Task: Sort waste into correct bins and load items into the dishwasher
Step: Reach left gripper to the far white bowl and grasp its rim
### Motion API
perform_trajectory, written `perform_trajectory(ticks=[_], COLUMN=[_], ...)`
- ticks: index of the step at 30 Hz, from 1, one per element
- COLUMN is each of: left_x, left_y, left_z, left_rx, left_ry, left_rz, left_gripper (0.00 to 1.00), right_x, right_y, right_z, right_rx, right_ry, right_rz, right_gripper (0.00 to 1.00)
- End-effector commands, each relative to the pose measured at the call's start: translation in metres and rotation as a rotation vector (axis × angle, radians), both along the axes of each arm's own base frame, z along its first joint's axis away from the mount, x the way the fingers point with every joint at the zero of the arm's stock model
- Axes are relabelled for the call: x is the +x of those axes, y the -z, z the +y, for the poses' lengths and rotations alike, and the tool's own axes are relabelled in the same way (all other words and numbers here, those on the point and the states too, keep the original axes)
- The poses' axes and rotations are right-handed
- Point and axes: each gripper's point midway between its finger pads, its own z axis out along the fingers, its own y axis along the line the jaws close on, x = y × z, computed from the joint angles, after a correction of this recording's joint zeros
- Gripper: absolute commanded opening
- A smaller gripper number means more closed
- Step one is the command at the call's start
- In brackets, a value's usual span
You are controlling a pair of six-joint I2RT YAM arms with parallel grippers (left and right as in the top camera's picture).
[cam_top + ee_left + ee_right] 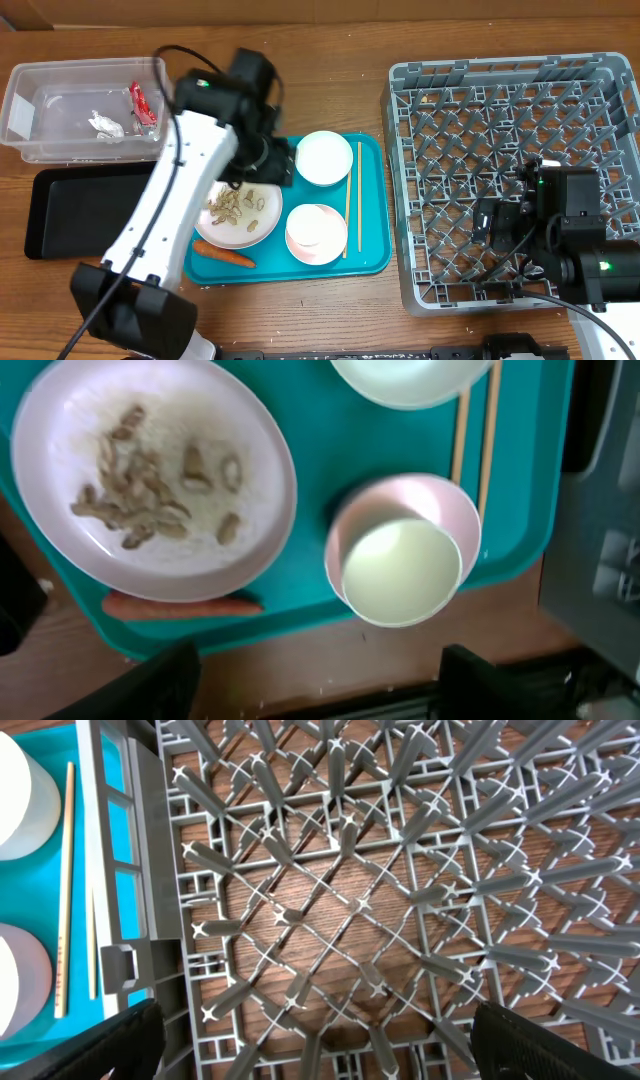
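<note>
The left gripper will next move down toward the white cup, onto the cup's side facing the plate, because the cup stands up out of the nearer bowl and the cup's rim is exposed.
A white plate (270, 226) with tan peanut shells (236, 205) sits on the teal tray (372, 252), with an orange carrot (225, 255) at its front. A white bowl, a pink bowl with a white cup in it, and wooden chopsticks (353, 195) lie beside it. My left gripper (278, 160) hovers open and empty above the tray; its view shows the plate (60, 410), shells (150, 485), carrot (180, 605) and nearer bowl (403, 560). The clear tub (50, 95) holds foil (104, 124) and a red wrapper (140, 102). My right gripper (500, 225) hangs open over the grey dish rack (500, 110).
The black tray (70, 205) lies in front of the tub, left of the teal tray. The rack (350, 900) shows only pegs and lattice in the right wrist view, with the chopsticks (66, 890) beyond its left wall. The left arm spans the table's front left.
</note>
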Motion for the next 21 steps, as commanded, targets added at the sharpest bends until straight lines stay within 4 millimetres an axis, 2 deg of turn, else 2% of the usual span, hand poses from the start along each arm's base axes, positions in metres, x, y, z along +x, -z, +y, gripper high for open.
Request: perform_trajectory(ticks=[1,5,9,11,16,18,21], left_x=[-0.018,-0.031,-0.047,-0.048,-0.045,-0.040,-0.034], left_y=[0.010,0.030,0.065,0.077,0.102,0.106,0.108], left_z=[-0.015,-0.025,-0.020,-0.019,-0.021,-0.024,-0.027], left_rx=[0.011,0.029,0.065,0.065,0.054,0.043,0.028], left_ry=[0.066,0.104,0.082,0.075,0.063,0.062,0.055], left_rz=[0.046,0.083,0.150,0.152,0.128,0.105,0.082], left_gripper=[0.79,0.77,0.77,0.75,0.61,0.49,0.40], right_x=[0.004,0.004,0.002,0.002,0.000,0.000,0.000], right_y=[-0.011,-0.011,-0.010,-0.010,-0.009,-0.009,-0.009], right_z=[0.006,0.006,0.006,0.006,0.006,0.006,0.006], right_rx=[0.036,0.038,0.038,0.038,0.037,0.037,0.037], right_ry=[-0.009,-0.010,-0.010,-0.010,-0.010,-0.010,-0.010], right_rz=[-0.032,-0.032,-0.026,-0.026,-0.016,-0.017,-0.016], right_gripper=[1.00,1.00,1.00,1.00,1.00,1.00,1.00])
